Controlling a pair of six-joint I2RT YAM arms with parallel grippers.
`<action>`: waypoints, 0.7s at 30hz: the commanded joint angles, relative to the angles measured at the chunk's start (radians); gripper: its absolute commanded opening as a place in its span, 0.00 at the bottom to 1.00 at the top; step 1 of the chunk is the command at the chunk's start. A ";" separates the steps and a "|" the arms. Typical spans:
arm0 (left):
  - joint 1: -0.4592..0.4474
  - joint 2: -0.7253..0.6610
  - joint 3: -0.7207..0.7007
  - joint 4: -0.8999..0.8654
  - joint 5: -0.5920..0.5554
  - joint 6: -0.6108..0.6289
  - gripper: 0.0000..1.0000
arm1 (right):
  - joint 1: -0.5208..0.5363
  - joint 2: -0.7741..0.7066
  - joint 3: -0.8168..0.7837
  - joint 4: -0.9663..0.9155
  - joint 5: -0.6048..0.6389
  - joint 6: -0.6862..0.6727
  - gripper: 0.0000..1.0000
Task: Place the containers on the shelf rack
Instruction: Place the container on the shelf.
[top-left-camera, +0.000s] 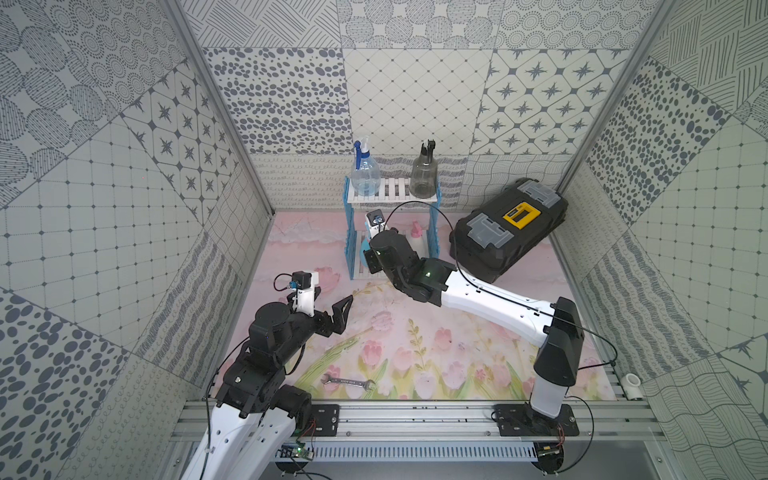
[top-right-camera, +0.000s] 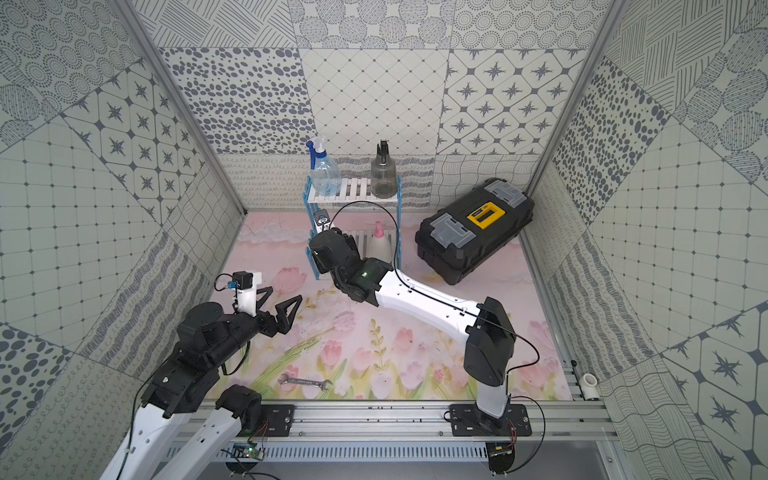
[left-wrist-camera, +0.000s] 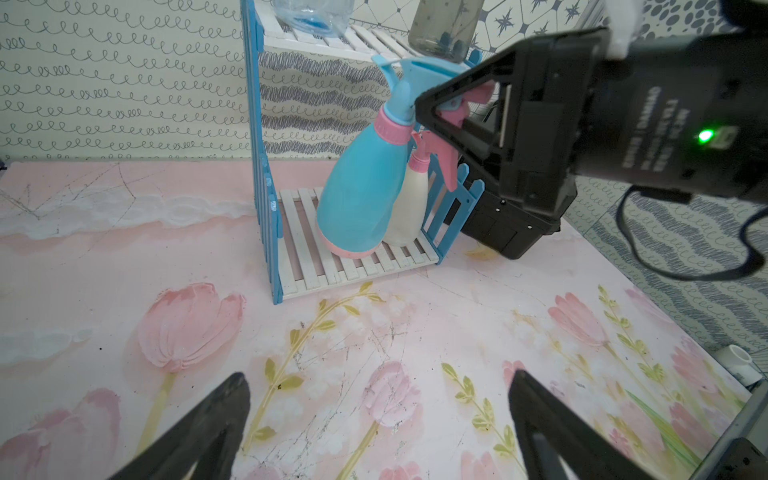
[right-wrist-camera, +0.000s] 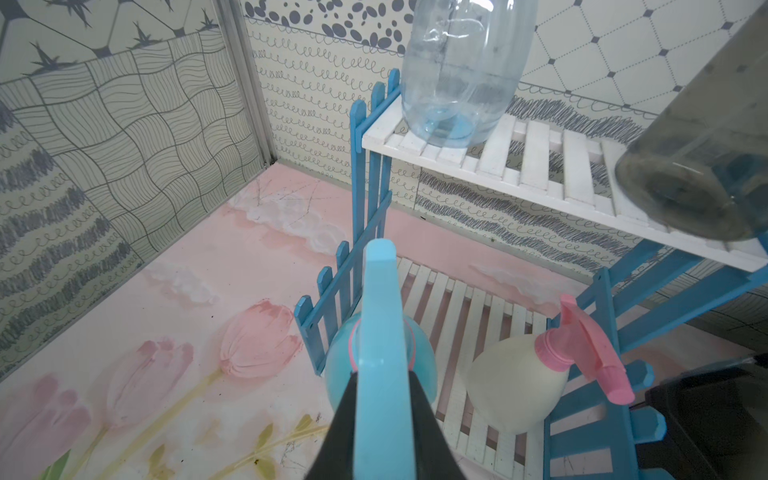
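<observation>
My right gripper moves outward and down next to release the light-blue bottle on the slats (top-left-camera: 360, 262) (right-wrist-camera: 428, 305) beside the white bottle, since they are an empty part of the shelf.
The shelf rack (top-left-camera: 395, 192) stands at the back of the table. A clear bottle with a blue trigger (top-left-camera: 365, 176) and a smoky grey bottle (top-left-camera: 423, 176) stand on its top shelf. On the lower shelf (left-wrist-camera: 307, 257) a white bottle with a pink trigger (left-wrist-camera: 409, 203) stands at the right. My right gripper (right-wrist-camera: 383, 374) is shut on the spray head of the light-blue bottle (left-wrist-camera: 357, 199). That bottle leans over the lower shelf's left front. I cannot tell whether its base rests on the slats. My left gripper (top-left-camera: 332, 299) hangs open and empty left of the rack.
A big black toolbox with a yellow latch (top-left-camera: 507, 228) lies right of the rack, close to it. A wrench (top-left-camera: 348, 382) lies near the table's front edge. A white pipe fitting (top-left-camera: 632, 380) sits at the front right corner.
</observation>
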 joint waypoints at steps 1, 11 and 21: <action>0.006 0.008 0.015 0.032 -0.018 0.044 0.99 | -0.006 0.056 0.106 -0.080 0.050 0.029 0.00; 0.007 0.020 0.019 0.025 -0.021 0.012 0.99 | -0.039 0.230 0.281 -0.165 0.019 0.067 0.00; 0.006 0.024 0.015 0.032 0.001 -0.016 0.99 | -0.100 0.368 0.455 -0.229 -0.047 0.175 0.00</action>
